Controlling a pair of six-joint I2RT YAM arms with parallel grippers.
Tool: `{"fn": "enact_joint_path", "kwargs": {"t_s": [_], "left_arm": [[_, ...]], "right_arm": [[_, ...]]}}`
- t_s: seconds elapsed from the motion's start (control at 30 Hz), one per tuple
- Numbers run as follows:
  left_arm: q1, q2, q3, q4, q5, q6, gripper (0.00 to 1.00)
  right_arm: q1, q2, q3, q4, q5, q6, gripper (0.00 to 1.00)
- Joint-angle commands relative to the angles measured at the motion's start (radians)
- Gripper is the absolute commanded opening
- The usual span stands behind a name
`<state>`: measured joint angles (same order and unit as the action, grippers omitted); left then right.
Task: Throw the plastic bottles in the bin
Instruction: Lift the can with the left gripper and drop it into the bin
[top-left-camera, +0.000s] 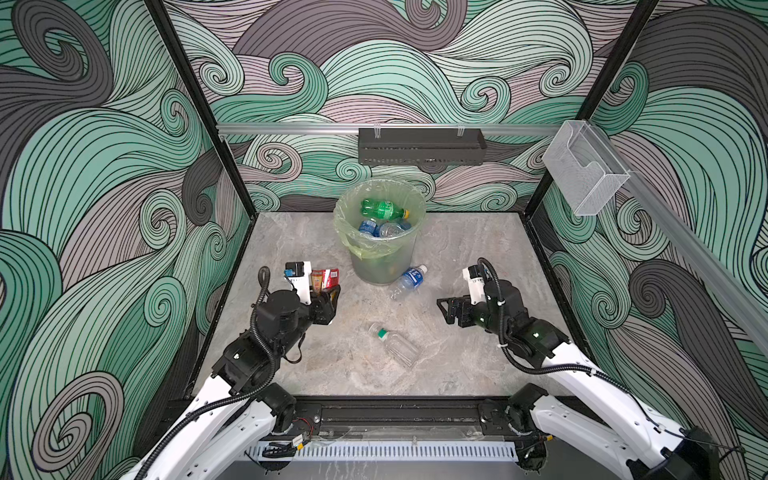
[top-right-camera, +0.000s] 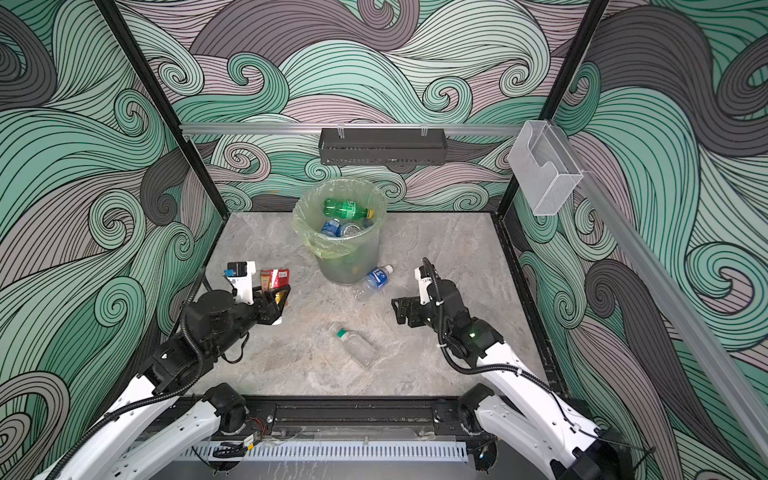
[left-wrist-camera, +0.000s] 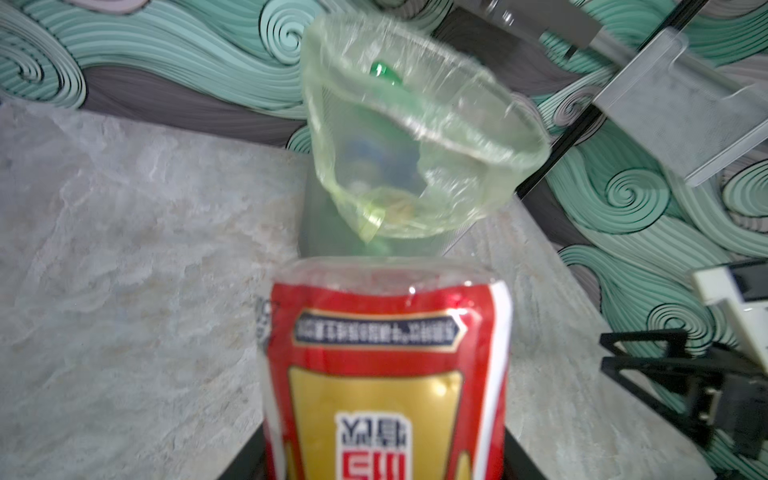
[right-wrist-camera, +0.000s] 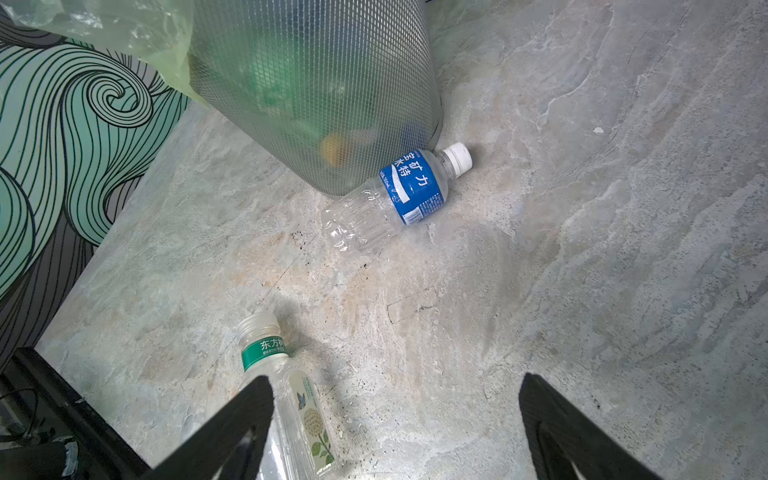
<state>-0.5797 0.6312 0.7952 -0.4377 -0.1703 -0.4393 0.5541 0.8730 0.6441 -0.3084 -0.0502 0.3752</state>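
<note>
My left gripper still holds the red can outside the bin's lined rim, so next it needs to move up and outward over the bin's opening (top-left-camera: 381, 214) (left-wrist-camera: 424, 128) to let go of the can.
The bin (top-left-camera: 374, 266) (top-right-camera: 340, 266) stands at the back middle of the floor, lined with a pale green bag. Inside it lie a green bottle (top-left-camera: 382, 209) and some blue-labelled ones. My left gripper (top-left-camera: 328, 291) (left-wrist-camera: 386, 457) is shut on a red can with a yellow panel (top-left-camera: 326, 279) (left-wrist-camera: 386, 374), held left of the bin (left-wrist-camera: 515, 174). A blue-labelled clear bottle (top-left-camera: 409, 281) (right-wrist-camera: 399, 195) lies against the bin's base (right-wrist-camera: 311, 83). A clear bottle with a green neck band (top-left-camera: 395, 344) (right-wrist-camera: 291, 395) lies mid-floor. My right gripper (top-left-camera: 446, 309) (right-wrist-camera: 395, 386) hangs open right of it.
A black perforated tray (top-left-camera: 422, 146) hangs on the back rail, and a white mesh box (top-left-camera: 584, 174) on the right rail. Patterned walls close in the grey stone floor (top-left-camera: 478, 249) on three sides.
</note>
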Motion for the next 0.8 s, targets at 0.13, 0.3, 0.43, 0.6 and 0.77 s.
{"fn": "enact_joint_path", "kwargs": {"t_s": [0.13,0.3,0.43,0.6,0.77], "left_arm": [[-0.002,0.244,0.31,-0.026,0.11,0.086,0.54],[0.017,0.651,0.764,-0.051,0.188,0.16,0.54],[0.036,0.999,1.162,-0.17,0.238,0.193,0.69],[0.042,1.072,1.248,-0.216,0.266,0.195,0.9],[0.05,0.868,0.946,-0.082,0.237,0.17,0.95]], "right_arm": [[-0.003,0.006,0.033,0.006,-0.014,0.005,0.91],[-0.003,-0.019,0.031,-0.003,-0.015,0.008,0.91],[-0.003,-0.045,0.028,-0.025,-0.016,0.014,0.91],[-0.003,-0.089,0.029,-0.102,-0.012,-0.005,0.91],[-0.003,-0.116,0.013,-0.128,-0.01,-0.034,0.93]]}}
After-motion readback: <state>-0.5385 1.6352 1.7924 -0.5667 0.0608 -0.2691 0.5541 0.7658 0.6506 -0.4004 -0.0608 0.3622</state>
